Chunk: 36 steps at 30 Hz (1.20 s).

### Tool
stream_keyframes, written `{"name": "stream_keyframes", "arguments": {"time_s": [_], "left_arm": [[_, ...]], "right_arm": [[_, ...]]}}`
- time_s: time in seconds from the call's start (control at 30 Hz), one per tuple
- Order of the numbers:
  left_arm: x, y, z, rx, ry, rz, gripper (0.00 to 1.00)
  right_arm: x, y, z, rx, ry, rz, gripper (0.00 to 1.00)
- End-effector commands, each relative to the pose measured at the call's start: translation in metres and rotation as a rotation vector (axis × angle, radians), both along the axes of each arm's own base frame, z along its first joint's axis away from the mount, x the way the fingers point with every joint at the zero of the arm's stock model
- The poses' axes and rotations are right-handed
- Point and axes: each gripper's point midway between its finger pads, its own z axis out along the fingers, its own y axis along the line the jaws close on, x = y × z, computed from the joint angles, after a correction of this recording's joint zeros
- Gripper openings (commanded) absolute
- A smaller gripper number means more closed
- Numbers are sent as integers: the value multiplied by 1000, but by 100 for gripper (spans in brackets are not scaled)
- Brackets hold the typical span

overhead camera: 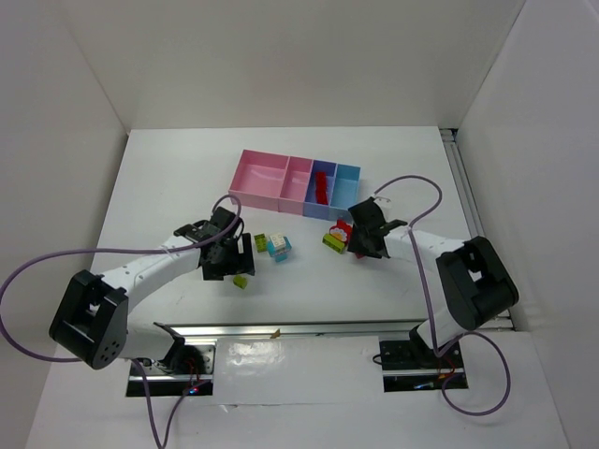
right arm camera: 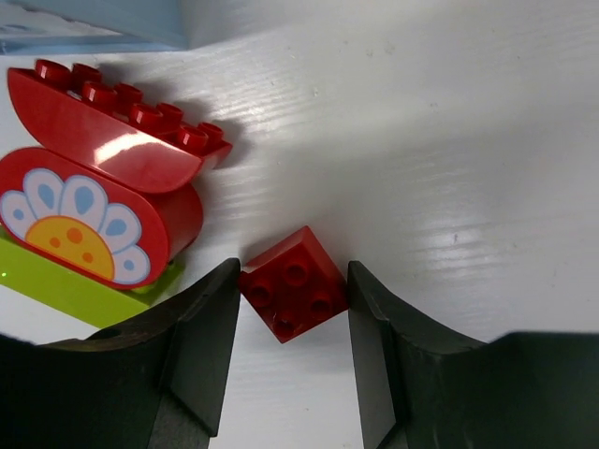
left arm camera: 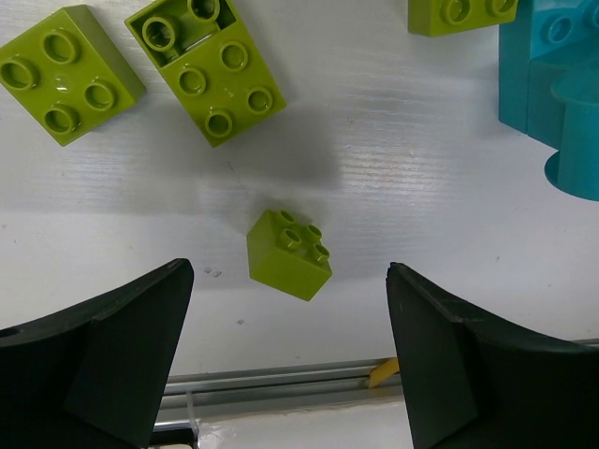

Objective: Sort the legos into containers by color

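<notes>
My right gripper lifts the small red brick next and carries it outward over the periwinkle container to release it, since a red brick lies there.
The containers stand in a row at the back: two pink, one periwinkle holding two red bricks, one light blue. My left gripper is open over the table, with a small lime green brick lying just beyond its fingertips. My right gripper is closed on a small red brick that rests on the table, its pads touching two opposite corners. A red curved brick sits on a red flower-printed piece and a lime plate to the left.
Three larger lime bricks and a cyan clump lie beyond the left gripper. A cyan and white clump sits mid-table. A metal rail runs along the near edge. White walls enclose the table.
</notes>
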Motion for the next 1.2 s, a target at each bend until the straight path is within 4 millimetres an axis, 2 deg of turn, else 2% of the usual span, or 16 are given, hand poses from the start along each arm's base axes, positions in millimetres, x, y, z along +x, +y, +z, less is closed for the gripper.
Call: {"name": "stream_keyframes", "arguments": {"time_s": [0.0, 0.17, 0.23, 0.3, 0.4, 0.5, 0.53, 0.57, 0.63, 0.67, 0.77, 0.83, 0.87, 1.03, 1.07, 1.17], "left_arm": [[4, -4, 1, -13, -10, 10, 95], [5, -5, 4, -25, -16, 27, 95], [7, -3, 6, -19, -30, 32, 95], [6, -3, 3, -12, -17, 32, 95], [4, -2, -3, 0, 3, 32, 95], [1, -5, -8, -19, 11, 24, 93], [3, -6, -8, -24, 3, 24, 93], [3, -6, -8, -24, 3, 24, 93], [3, -5, -8, -18, 0, 8, 92], [3, -5, -11, -13, 9, 8, 92], [0, -4, -15, 3, 38, -19, 92], [2, -5, -18, 17, 57, -28, 92], [4, -8, -18, 9, 61, -31, 92], [8, -10, -16, 6, 56, -31, 93], [8, -10, -16, 6, 56, -31, 93], [11, -12, -13, 2, 48, -31, 93]], "right_arm": [[-11, -12, 5, -25, 4, -33, 38], [-8, -14, 46, -10, -75, -17, 37], [4, -12, 76, 1, -150, -21, 37], [11, -10, 90, -8, -169, 2, 37], [41, 4, 128, 19, -261, 20, 37], [68, 23, 136, 42, -302, 71, 37], [82, 30, 152, 53, -341, 76, 37], [94, 37, 144, 52, -330, 91, 37], [115, 49, 159, 62, -360, 107, 37], [124, 56, 148, 58, -340, 125, 37], [150, 73, 149, 78, -354, 149, 37], [163, 82, 155, 90, -364, 155, 37], [168, 87, 143, 90, -341, 164, 37], [186, 97, 134, 87, -329, 178, 38], [188, 101, 137, 95, -327, 185, 40], [194, 103, 127, 84, -299, 186, 62]]}}
